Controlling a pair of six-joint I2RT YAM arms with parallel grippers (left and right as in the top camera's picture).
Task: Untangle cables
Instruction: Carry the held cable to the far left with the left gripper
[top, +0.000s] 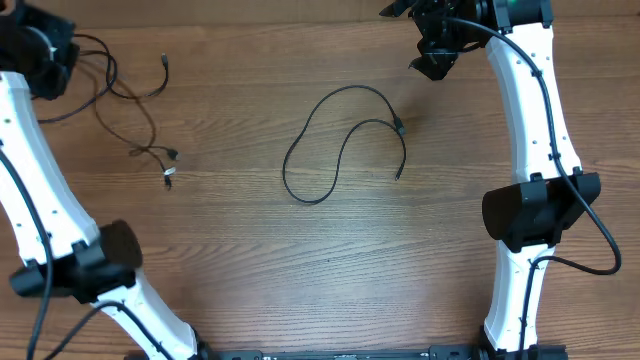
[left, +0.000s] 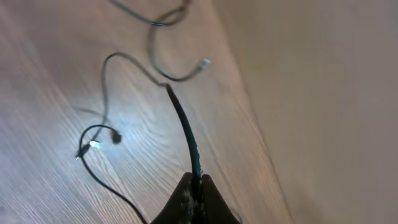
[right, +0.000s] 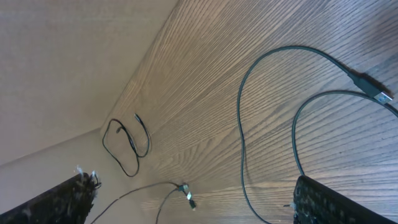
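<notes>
The cord needs to come back and down with my left gripper next, so that I can let go of it clear of the cable it crosses. The tabletop below the gripper, toward my base, is open.
One thin black cable lies alone mid-table in a double loop, its plug ends near the right side; the right wrist view shows it as a big loop. Two more cables lie loosely crossed at the far left, with silver-tipped plugs toward the table's middle. My left gripper is at the far-left corner, shut on one of them; the pinched cord runs out from the closed jaws of the left gripper. My right gripper hovers open at the far right, above the table, and the right gripper holds nothing.
The table's far edge meets a plain wall just beside my left gripper. Both white arms stand on bases at the near edge, the left arm and the right arm.
</notes>
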